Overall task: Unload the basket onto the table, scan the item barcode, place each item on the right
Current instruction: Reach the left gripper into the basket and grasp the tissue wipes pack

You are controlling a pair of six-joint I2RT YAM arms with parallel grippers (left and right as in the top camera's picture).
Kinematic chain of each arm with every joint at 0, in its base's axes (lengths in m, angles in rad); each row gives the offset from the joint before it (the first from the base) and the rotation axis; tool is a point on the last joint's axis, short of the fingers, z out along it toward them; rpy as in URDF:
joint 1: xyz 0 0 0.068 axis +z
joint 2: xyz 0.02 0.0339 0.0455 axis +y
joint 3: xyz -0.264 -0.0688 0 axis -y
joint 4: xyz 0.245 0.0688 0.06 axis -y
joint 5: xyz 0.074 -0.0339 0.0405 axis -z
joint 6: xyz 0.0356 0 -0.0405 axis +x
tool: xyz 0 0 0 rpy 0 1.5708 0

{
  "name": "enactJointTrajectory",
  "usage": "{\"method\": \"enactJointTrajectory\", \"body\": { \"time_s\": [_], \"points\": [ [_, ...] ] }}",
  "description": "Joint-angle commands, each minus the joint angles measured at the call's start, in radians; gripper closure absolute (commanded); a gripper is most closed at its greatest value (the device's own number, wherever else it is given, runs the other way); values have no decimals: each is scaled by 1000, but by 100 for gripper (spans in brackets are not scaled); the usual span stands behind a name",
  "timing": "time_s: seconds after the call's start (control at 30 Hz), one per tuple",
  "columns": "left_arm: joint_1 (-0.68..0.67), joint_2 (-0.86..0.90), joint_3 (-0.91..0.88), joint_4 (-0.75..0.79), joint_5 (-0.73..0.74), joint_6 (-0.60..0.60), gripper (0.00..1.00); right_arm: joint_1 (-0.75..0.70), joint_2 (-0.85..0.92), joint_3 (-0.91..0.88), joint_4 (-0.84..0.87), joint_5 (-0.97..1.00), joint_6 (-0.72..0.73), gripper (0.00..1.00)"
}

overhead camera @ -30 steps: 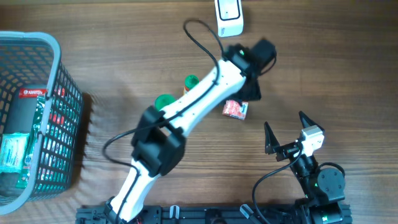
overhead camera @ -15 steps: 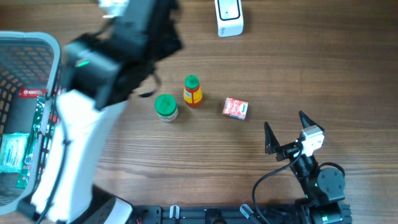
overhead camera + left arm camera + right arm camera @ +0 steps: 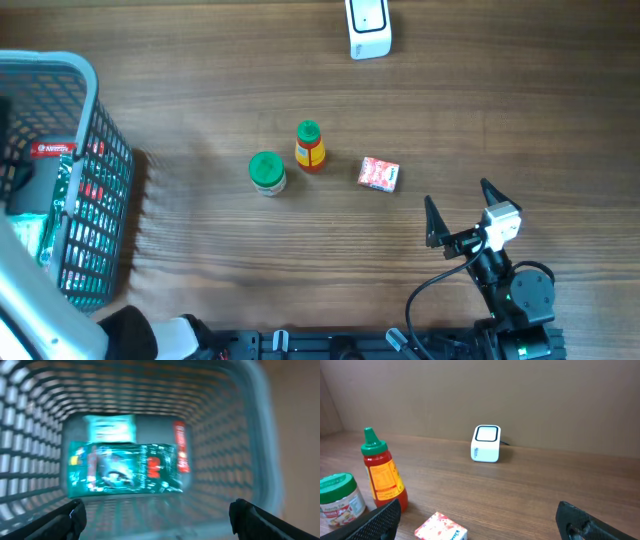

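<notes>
My left gripper moves down deep into the basket [image 3: 240,435] next and closes on the pale teal packet beside the larger green one, since it lies uncovered there.
The white barcode scanner [image 3: 368,28] stands at the table's far edge and also shows as the scanner [image 3: 485,443] in the right wrist view. A small red box [image 3: 379,174], a red sauce bottle [image 3: 309,146] with a green cap and a green-lidded jar [image 3: 266,172] stand mid-table. My left gripper [image 3: 157,517] hangs open over the teal basket [image 3: 240,435], looking down at a teal packet [image 3: 125,470]; this view is blurred. My right gripper [image 3: 460,215] rests open near the front right, empty, with the box [image 3: 440,530] just ahead of it.
The basket [image 3: 95,110] fills the left edge and holds several packets. My left arm [image 3: 25,300] rises from the lower left corner. The scanner's cable runs off the far edge. The bottle [image 3: 382,472] and jar [image 3: 337,497] stand left of the right gripper.
My left arm has swung from above the red box and scanner across to the basket at the left, its jaws spreading wider. The right arm and the table items have not moved.
</notes>
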Motion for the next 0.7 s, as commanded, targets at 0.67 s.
{"method": "enactJointTrajectory", "body": {
  "time_s": [0.67],
  "points": [
    [348, 129, -843, 806, 66, 200, 25, 4, -2, -2, 3, -7, -2, 0]
  ]
}}
